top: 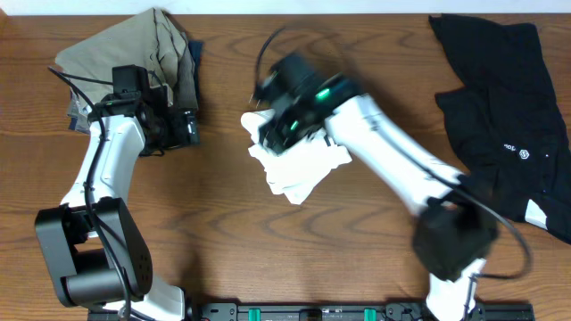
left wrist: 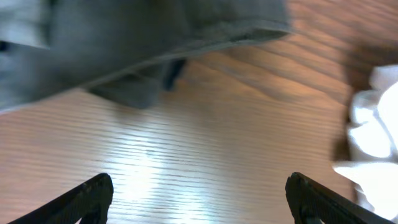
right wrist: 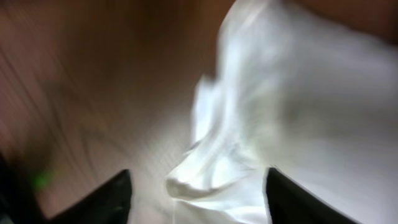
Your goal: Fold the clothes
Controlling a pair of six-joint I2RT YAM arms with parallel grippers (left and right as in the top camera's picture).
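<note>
I need to move my left gripper to the right in the overhead view next and lower it onto the shirt's edge nearest it, since only bare wood is between its fingers.
A crumpled white T-shirt (top: 299,169) lies bunched at the table's middle; its green print is hidden. My right gripper (top: 272,116) hovers over the shirt's upper left edge, blurred by motion. In the right wrist view the fingers (right wrist: 196,196) are open with a white fold (right wrist: 298,106) between them, not pinched. My left gripper (top: 190,127) is open and empty over bare wood (left wrist: 199,199), beside the olive pile; the white shirt shows at the right edge of the left wrist view (left wrist: 376,137). A black logo garment (top: 504,111) lies at the far right.
A pile of folded olive and grey garments (top: 134,53) sits at the back left, also seen at the top of the left wrist view (left wrist: 124,43). The black garment reaches the table's right edge.
</note>
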